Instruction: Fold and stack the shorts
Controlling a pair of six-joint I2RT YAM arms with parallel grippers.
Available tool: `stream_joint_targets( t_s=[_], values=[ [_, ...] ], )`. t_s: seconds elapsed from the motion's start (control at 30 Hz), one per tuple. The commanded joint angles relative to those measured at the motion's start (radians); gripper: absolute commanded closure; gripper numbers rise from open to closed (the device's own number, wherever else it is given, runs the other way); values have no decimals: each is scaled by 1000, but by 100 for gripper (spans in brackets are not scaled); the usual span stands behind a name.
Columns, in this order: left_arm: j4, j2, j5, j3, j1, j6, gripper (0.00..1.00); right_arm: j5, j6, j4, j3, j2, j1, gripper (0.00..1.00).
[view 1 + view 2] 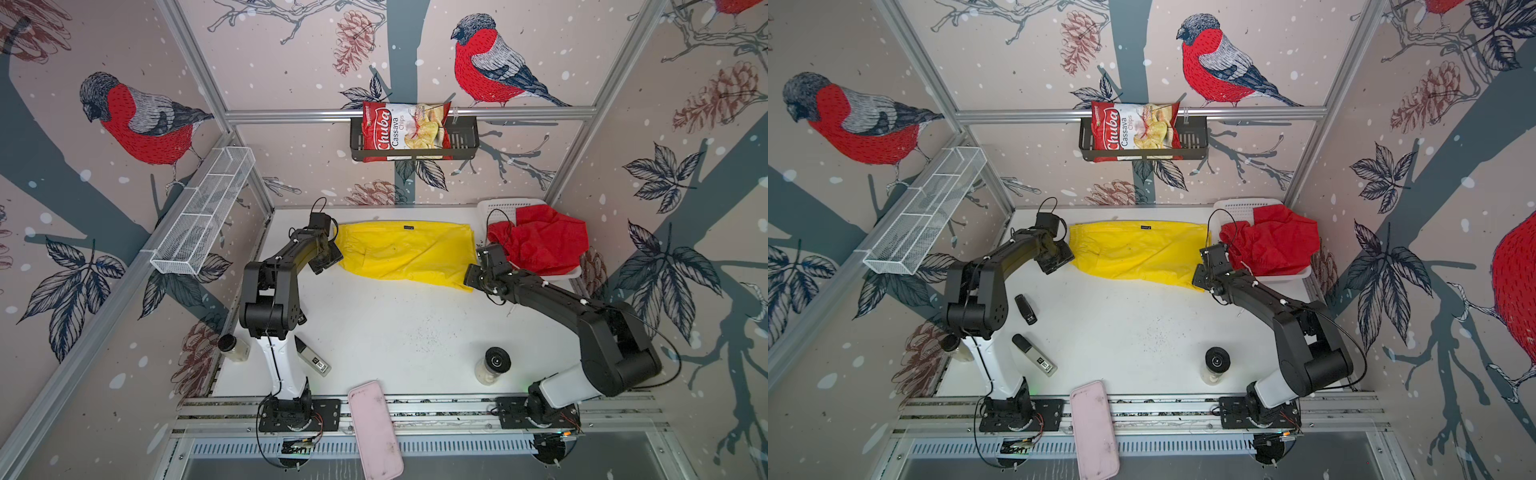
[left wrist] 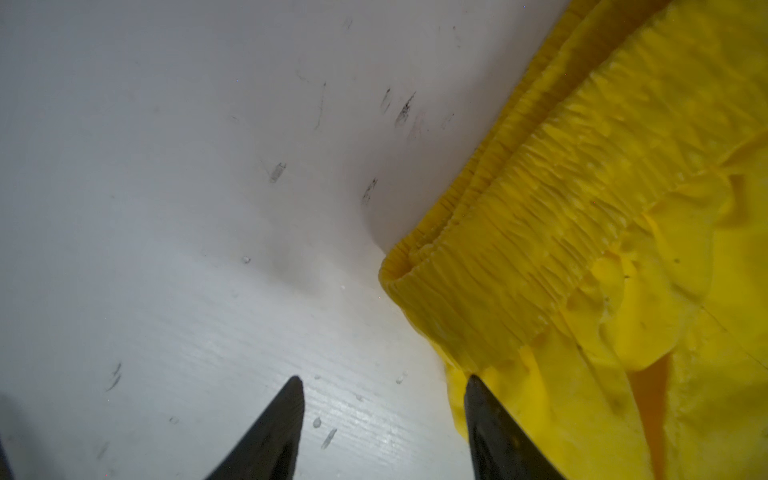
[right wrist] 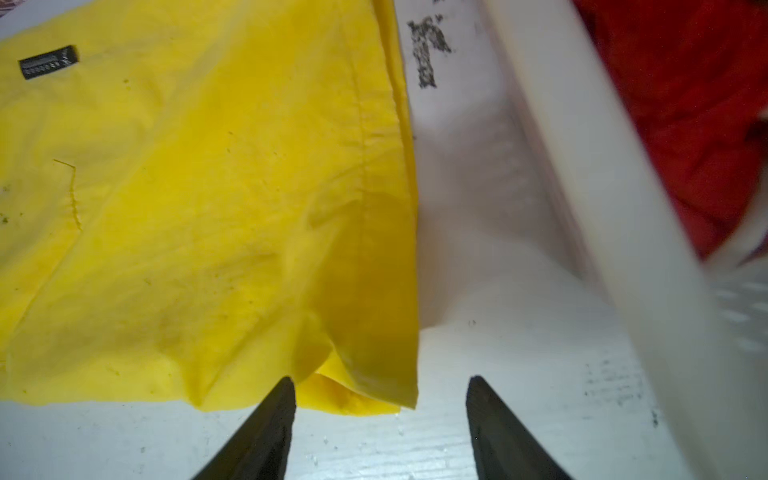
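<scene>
Next, my left gripper moves down and slides toward the yellow shorts onto the waistband's near corner, since mostly bare table shows between its open fingers.
The yellow shorts lie spread flat on the white table at the back, folded lengthwise, with the waistband at the left end and the leg hem at the right. My left gripper is open at the waistband corner, and bare table shows between its fingers. My right gripper is open at the hem's near corner and holds nothing. The red shorts lie crumpled in a white basket at the back right.
A black-lidded jar stands at the front right and another by the left arm's base. A grey device and a black object lie at the left. A pink tray overhangs the front rail. A chips bag sits in a wall basket.
</scene>
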Motion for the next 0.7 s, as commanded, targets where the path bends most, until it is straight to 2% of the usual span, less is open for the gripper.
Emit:
stream_joint_targets(
  t_s=[0.0, 0.1, 0.2, 0.37, 0.47, 0.53, 0.67],
  values=[
    [73, -14, 17, -34, 1, -44, 39, -47, 21, 67, -30, -2, -22, 34],
    [166, -33, 65, -75, -1, -75, 39, -79, 23, 106, -42, 16, -51, 35],
    [234, -42, 95, -100, -1, -105, 38, -142, 29, 138, -33, 55, -69, 40],
    [264, -17, 76, -86, -1, -114, 38, -220, 33, 176, -4, 109, -49, 59],
    [244, 26, 49, -49, 0, -117, 43, -240, 26, 155, 14, 121, -27, 83],
    [233, 62, 42, -16, 2, -118, 51, -232, 21, 132, 5, 100, -15, 95],
    [176, 153, 22, 83, 4, -118, 59, -208, 3, 82, -52, 23, -6, 99]
  ],
)
